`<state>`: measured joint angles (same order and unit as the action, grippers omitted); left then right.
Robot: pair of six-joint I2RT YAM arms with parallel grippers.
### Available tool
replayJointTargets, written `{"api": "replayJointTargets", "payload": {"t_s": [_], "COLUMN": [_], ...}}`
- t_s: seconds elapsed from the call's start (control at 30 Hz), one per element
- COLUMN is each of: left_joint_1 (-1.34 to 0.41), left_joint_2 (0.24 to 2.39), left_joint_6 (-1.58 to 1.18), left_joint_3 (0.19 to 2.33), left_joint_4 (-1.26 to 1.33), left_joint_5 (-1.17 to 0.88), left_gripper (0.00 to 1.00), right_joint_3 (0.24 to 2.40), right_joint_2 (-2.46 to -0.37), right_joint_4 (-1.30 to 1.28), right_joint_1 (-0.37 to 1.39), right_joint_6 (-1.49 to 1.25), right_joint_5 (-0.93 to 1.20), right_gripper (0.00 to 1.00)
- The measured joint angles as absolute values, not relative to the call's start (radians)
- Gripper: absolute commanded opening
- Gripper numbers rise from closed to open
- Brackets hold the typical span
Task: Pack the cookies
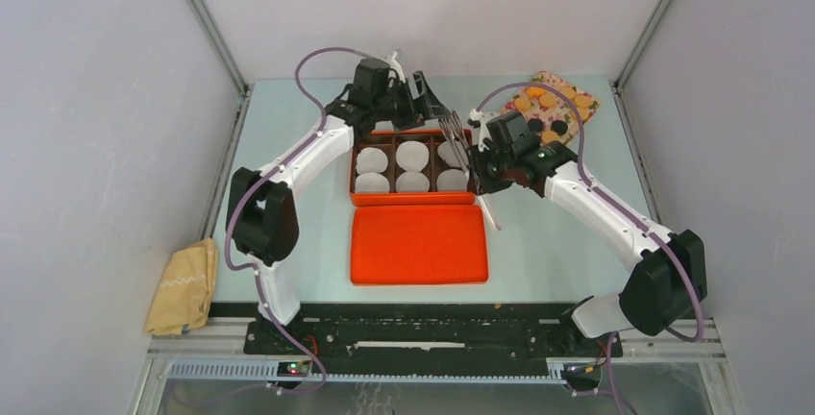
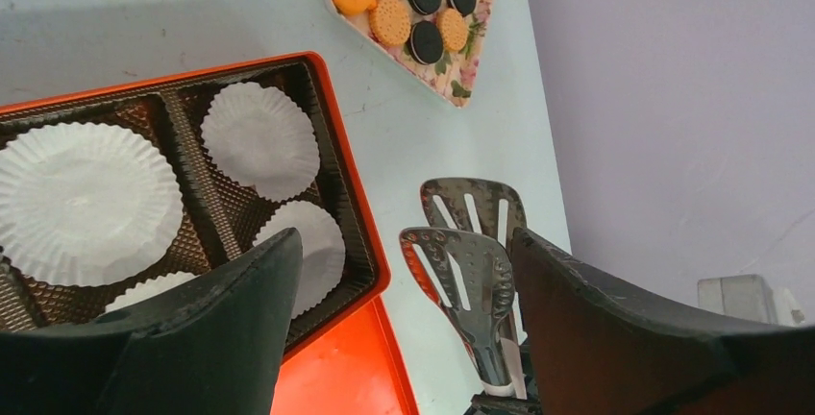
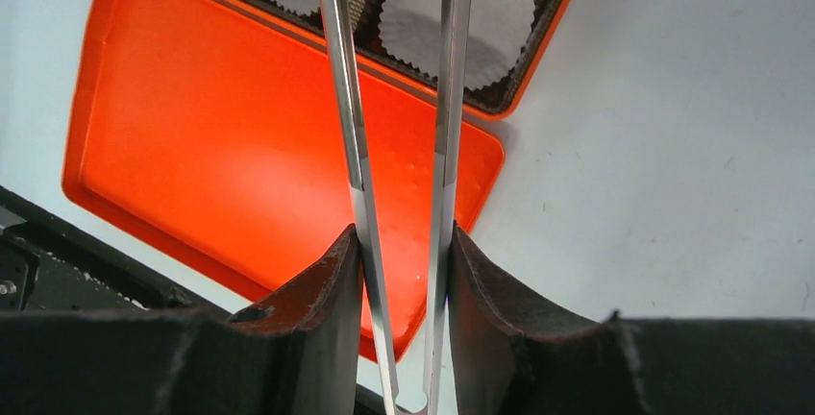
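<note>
I will next swing my right gripper to the right in the top view, toward the cookies of the floral tray, and loosen its squeeze so the tong arms spread, because the box's liners are empty.
The cookies (image 1: pixel 550 106), orange-golden and dark discs, lie on a floral tray (image 1: pixel 546 77) at the back right; they also show in the left wrist view (image 2: pixel 413 7). An orange box (image 1: pixel 413 201) in the middle holds several white paper liners (image 1: pixel 412 154) and no cookies. My right gripper (image 1: pixel 482 169) is shut on metal tongs (image 1: pixel 454 132), whose heads hang over the box's right edge; in the right wrist view my gripper (image 3: pixel 404 242) squeezes the two tong arms (image 3: pixel 351 146). My left gripper (image 1: pixel 426 98) is open and empty above the box's far edge (image 2: pixel 336 136).
The orange box lid (image 1: pixel 418 242) lies flat just in front of the box. A yellow cloth (image 1: pixel 183 285) sits off the table's near left corner. White walls enclose the table on three sides.
</note>
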<state>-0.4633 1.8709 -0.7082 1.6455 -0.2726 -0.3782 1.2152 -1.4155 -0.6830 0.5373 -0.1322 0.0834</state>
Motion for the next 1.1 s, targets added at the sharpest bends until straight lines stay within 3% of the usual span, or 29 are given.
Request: {"api": "replayJointTargets", "payload": {"t_s": [0.43, 1.1], "left_joint_1": [-0.506, -0.540], "left_joint_2": [1.869, 1.869], "left_joint_6": [-0.738, -0.788], "left_joint_3": [1.552, 1.355], "left_joint_4": [-0.214, -0.025], "left_joint_5": [-0.400, -0.418], "left_gripper": [0.84, 0.83], "right_joint_3": [1.304, 1.396], "right_joint_2": [-1.517, -1.480], "right_joint_4": [-0.667, -0.756], "right_joint_1": [0.537, 0.551], "right_joint_6": [-0.117, -0.117], "right_joint_5": [0.087, -0.032], "right_gripper": [0.34, 0.35]}}
